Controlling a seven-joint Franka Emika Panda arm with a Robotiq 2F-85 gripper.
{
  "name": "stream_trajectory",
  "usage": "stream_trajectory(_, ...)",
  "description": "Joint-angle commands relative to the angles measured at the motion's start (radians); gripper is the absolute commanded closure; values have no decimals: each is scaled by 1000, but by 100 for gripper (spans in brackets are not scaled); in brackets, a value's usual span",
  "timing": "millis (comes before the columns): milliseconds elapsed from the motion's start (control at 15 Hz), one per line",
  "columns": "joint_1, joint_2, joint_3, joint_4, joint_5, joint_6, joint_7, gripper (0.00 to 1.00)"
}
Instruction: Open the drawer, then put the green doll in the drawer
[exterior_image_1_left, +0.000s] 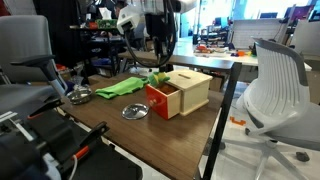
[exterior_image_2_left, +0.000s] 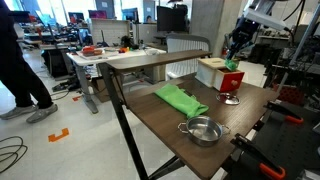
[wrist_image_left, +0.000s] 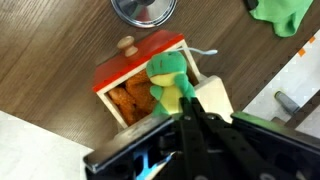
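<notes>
The drawer is below my gripper, so next my gripper should go down a little toward the red front of the open drawer (exterior_image_1_left: 158, 100) (wrist_image_left: 128, 62) and let go of the green doll there.
The pale wooden box (exterior_image_1_left: 192, 88) stands on the dark table, and its red-orange-fronted drawer (exterior_image_1_left: 158, 100) is pulled open. In the wrist view the drawer (wrist_image_left: 128, 62) shows a knob and orange contents inside. My gripper (wrist_image_left: 188, 103) is shut on the green doll (wrist_image_left: 168, 80), a small green and yellow toy, and holds it just over the open drawer. In both exterior views the gripper (exterior_image_1_left: 160, 52) (exterior_image_2_left: 237, 47) hangs above the drawer (exterior_image_2_left: 233, 82), with the doll (exterior_image_1_left: 158, 75) (exterior_image_2_left: 232, 66) at its tips.
A flat green cloth (exterior_image_1_left: 120, 88) (exterior_image_2_left: 180, 98) lies on the table beside the box. A metal lid (exterior_image_1_left: 135, 112) (exterior_image_2_left: 202, 130) sits near the drawer front, and a bowl farther off. An office chair (exterior_image_1_left: 275, 95) stands past the table edge.
</notes>
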Motion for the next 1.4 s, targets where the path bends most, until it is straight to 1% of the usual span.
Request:
stream_trajectory(0, 19, 66, -24, 55, -52, 22, 142, 99)
stream_trajectory(333, 29, 152, -38, 134, -95, -12, 270, 99)
stream_trajectory(533, 36, 165, -47, 148, -123, -28, 319, 99)
stream_trajectory(800, 45, 149, -53, 130, -150, -44, 340, 99)
stream_trajectory(1000, 40, 118, -47, 100, -183, -89, 292, 99)
stream_trajectory(1067, 39, 112, -44, 93, -196, -94, 271, 80)
stream_trajectory(1133, 38, 111, -46, 90, -212, -110, 259, 70)
stream_trajectory(1267, 44, 112, -57, 87, -246, -137, 249, 57)
stream_trajectory(1333, 47, 115, -61, 84, -264, -142, 246, 49)
